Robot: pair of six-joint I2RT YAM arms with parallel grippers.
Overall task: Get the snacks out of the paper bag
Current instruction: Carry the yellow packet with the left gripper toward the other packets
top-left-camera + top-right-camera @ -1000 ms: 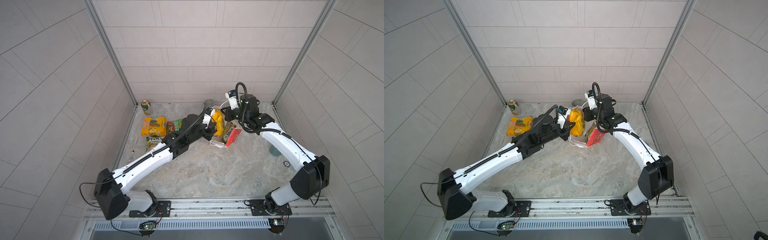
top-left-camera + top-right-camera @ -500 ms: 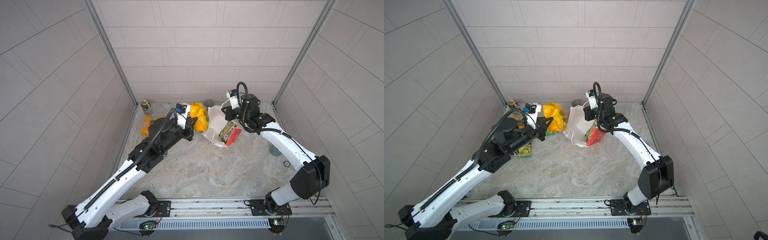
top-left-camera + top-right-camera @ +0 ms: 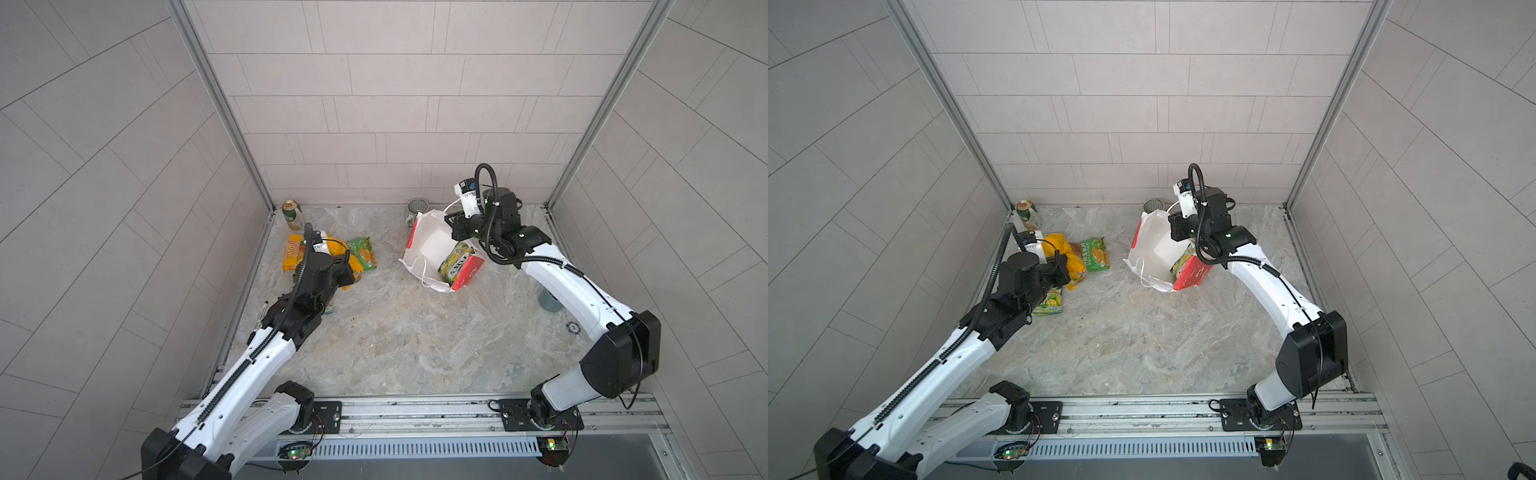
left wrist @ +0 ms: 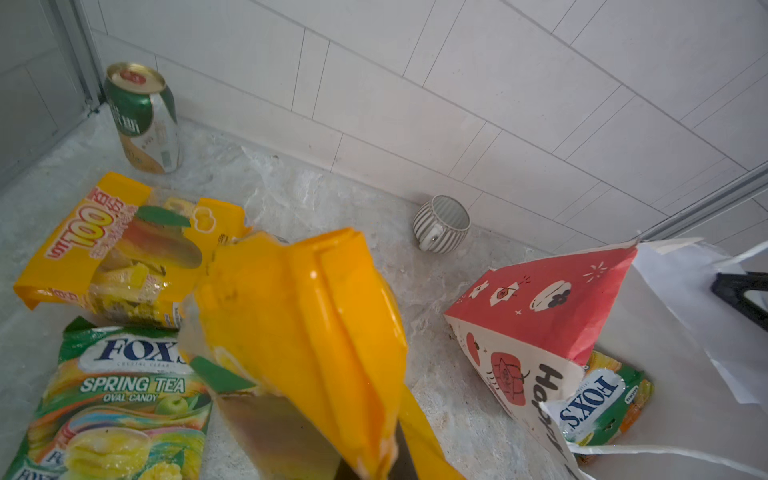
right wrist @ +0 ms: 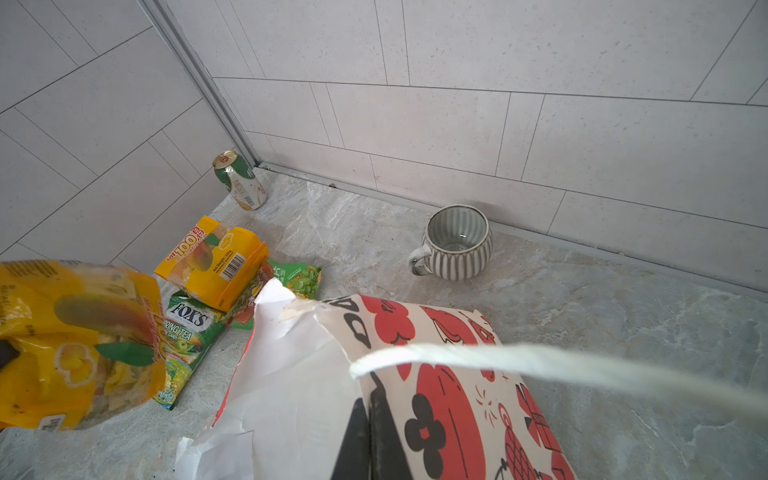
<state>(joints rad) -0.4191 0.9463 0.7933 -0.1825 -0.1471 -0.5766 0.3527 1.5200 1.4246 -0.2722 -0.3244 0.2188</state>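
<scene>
My left gripper will next lower the yellow-orange packet toward the paper bag [image 3: 430, 249] and let go of it clear of the pile, because there is bare tabletop below and that way.
The white and red paper bag [image 3: 430, 249] [image 3: 1152, 245] lies on its side, mouth open. My right gripper [image 5: 370, 436] [image 3: 454, 228] is shut on the bag's upper rim, beside a white cord handle [image 5: 540, 365]. One FOX'S snack [image 3: 457, 258] [image 4: 598, 399] lies inside the bag. My left gripper [image 3: 1065, 270] [image 4: 390, 465] is shut on a yellow-orange snack [image 4: 307, 324] [image 5: 75, 340], held above the pile at the left. On the table there lie a second yellow-orange snack [image 3: 292, 257], a green chips snack [image 3: 365, 253] and a FOX'S Spring Tea snack [image 4: 120, 399].
A green-gold can [image 3: 291, 214] stands in the back left corner. A ribbed grey mug [image 3: 415, 210] [image 5: 457, 241] stands at the back wall just behind the bag. A grey cup-like object [image 3: 550, 301] stands near the right wall. A pen [image 3: 262, 309] lies by the left wall.
My left gripper has drawn the yellow-orange snack out of the bag's mouth and carried it left, over the pile. The right gripper has stayed on the bag's rim.
</scene>
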